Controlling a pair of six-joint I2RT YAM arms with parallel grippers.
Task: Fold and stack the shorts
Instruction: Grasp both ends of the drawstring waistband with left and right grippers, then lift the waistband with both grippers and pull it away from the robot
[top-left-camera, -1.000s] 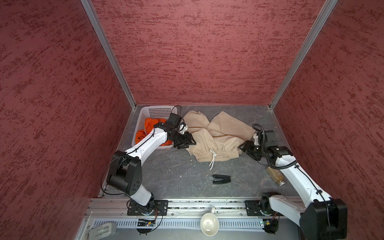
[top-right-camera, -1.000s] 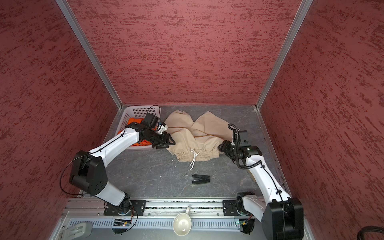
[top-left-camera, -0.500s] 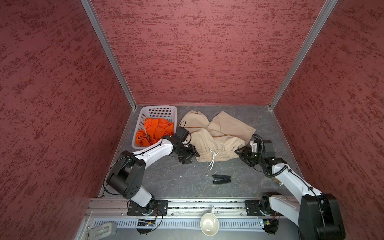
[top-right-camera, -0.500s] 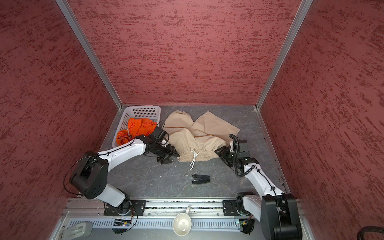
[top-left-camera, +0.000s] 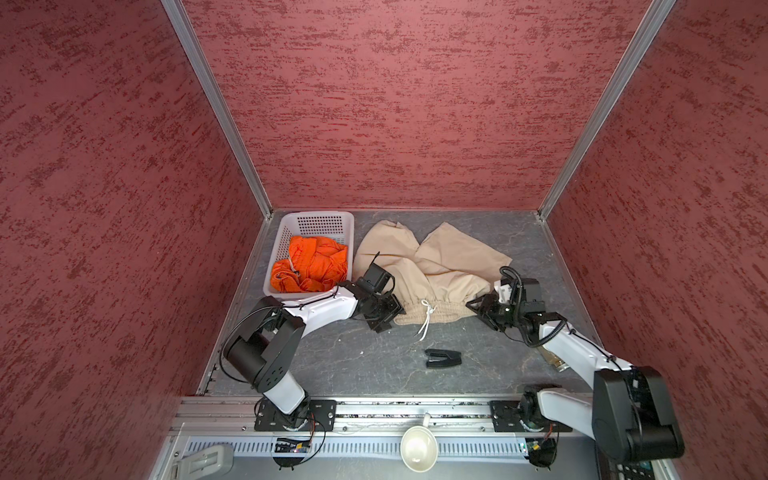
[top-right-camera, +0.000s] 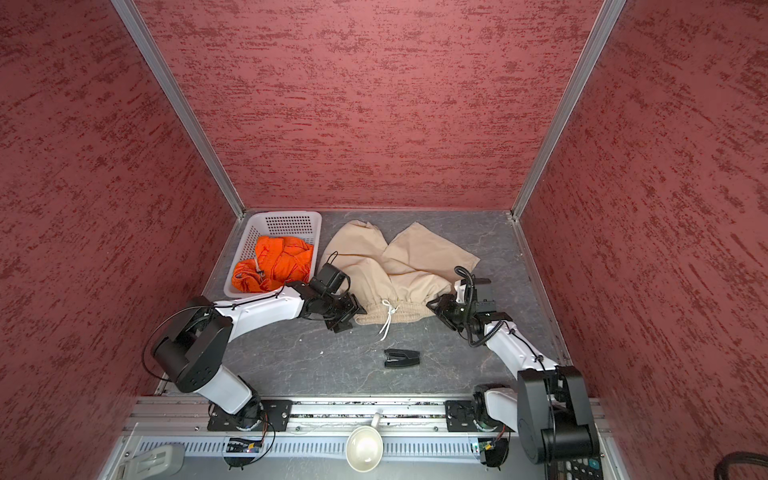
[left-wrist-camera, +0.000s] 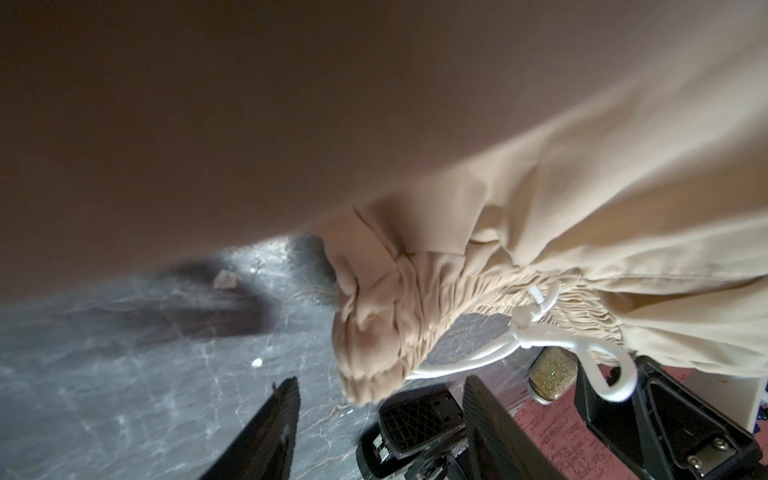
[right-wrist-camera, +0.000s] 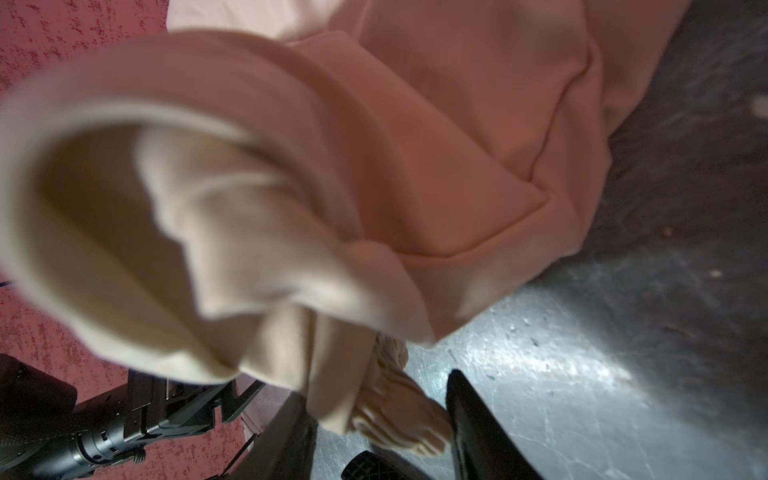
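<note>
The waistband's gathered end (top-left-camera: 400, 317) (left-wrist-camera: 372, 364) lies just beyond my left gripper's open fingers, so the gripper slides low toward the drawstring and closes around that end next.
The beige shorts (top-left-camera: 436, 266) (top-right-camera: 399, 262) lie spread on the grey table, waistband toward the front, white drawstring (top-left-camera: 426, 320) trailing. My left gripper (top-left-camera: 390, 318) (left-wrist-camera: 382, 424) is open low at the waistband's left end (left-wrist-camera: 374, 353), which sits just ahead of its fingers. My right gripper (top-left-camera: 478, 313) (right-wrist-camera: 382, 428) is open with the bunched right waist corner (right-wrist-camera: 399, 411) between its fingers. The orange shorts (top-left-camera: 309, 268) (top-right-camera: 274, 264) lie crumpled in the basket.
The white perforated basket (top-left-camera: 316, 216) stands at the back left beside the beige shorts. A small black clip-like object (top-left-camera: 442, 358) lies on the table in front of the waistband. A glitter jar (top-left-camera: 552, 359) shows partly under the right arm. A white cup (top-left-camera: 417, 451) rests on the front rail.
My left gripper has moved from beside the basket forward to the waistband's left end. The right gripper dropped to the right waist corner and its jaws have narrowed around it.
</note>
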